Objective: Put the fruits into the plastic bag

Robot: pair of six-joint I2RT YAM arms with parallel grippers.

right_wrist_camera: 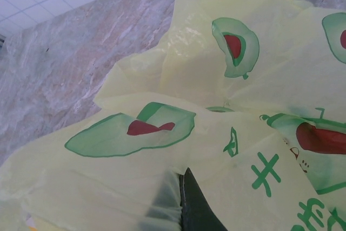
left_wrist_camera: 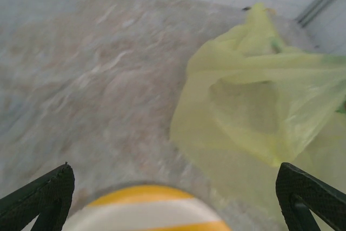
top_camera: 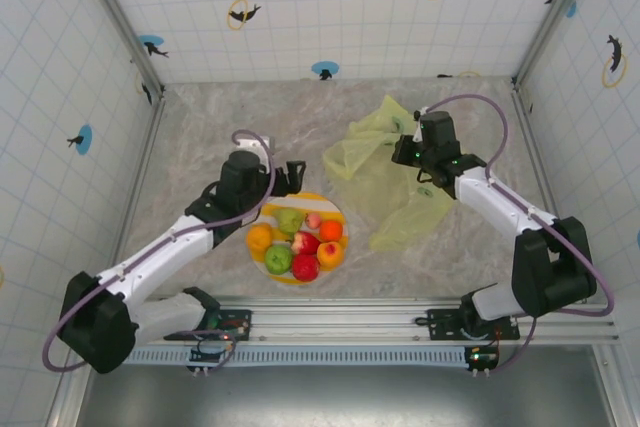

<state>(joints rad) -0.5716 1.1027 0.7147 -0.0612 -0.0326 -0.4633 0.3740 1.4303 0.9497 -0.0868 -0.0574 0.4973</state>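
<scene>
The orange fruit at the plate's outer rim has open tabletop beside it, so next I need to move my left gripper back and down onto it and close.
Several small round fruits lie together on a yellow-and-white striped plate: a green one, a red one, an orange one and others. My left gripper hangs open just beyond the plate's far rim with nothing between its fingers; the left wrist view has the plate rim below it. The yellow-green plastic bag with avocado prints lies crumpled to the right of the plate. My right gripper is shut on the bag's upper edge, one dark finger showing under the film.
The marble tabletop stretches bare behind the plate and left of the bag. Tiled walls with fish stickers enclose three sides. A metal rail carrying the arm bases runs along the near edge.
</scene>
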